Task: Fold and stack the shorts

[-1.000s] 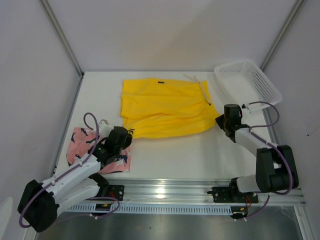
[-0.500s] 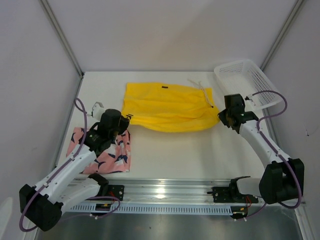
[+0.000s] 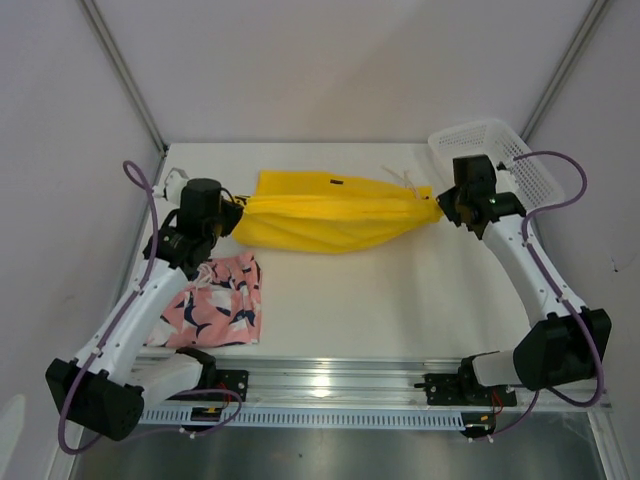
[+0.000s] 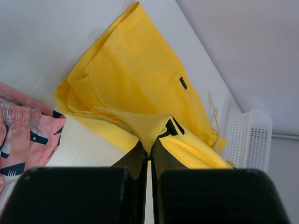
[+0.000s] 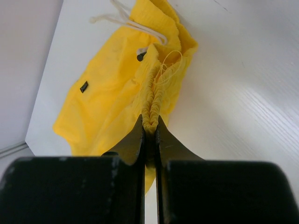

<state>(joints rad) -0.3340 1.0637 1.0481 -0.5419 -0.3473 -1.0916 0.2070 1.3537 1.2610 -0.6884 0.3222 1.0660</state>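
The shorts' waistband still hangs lifted. It goes down outward next onto the shorts' far edge by the drawstrings, outward of my right gripper, which releases it.
The yellow shorts [image 3: 330, 215] hang stretched between both grippers at the back of the table, lifted along their near edge. My left gripper [image 3: 238, 208] is shut on their left corner, and the cloth [image 4: 135, 88] spreads away from the pinch. My right gripper [image 3: 440, 212] is shut on the gathered waistband [image 5: 152, 109] at the right end, with white drawstrings [image 5: 128, 21] trailing. The pink printed shorts [image 3: 215, 305] lie folded on the table at the near left, below my left arm, and show at the left edge of the left wrist view [image 4: 23, 135].
A white mesh basket [image 3: 495, 165] stands at the back right corner, just behind my right gripper. Grey walls close in the table on the left, back and right. The aluminium rail [image 3: 330, 385] runs along the near edge.
Both grippers have moved toward the back of the table and lifted the near edge of the yellow shorts, gathering the flat cloth into a narrower hanging band. The left arm has moved off the pink shorts.
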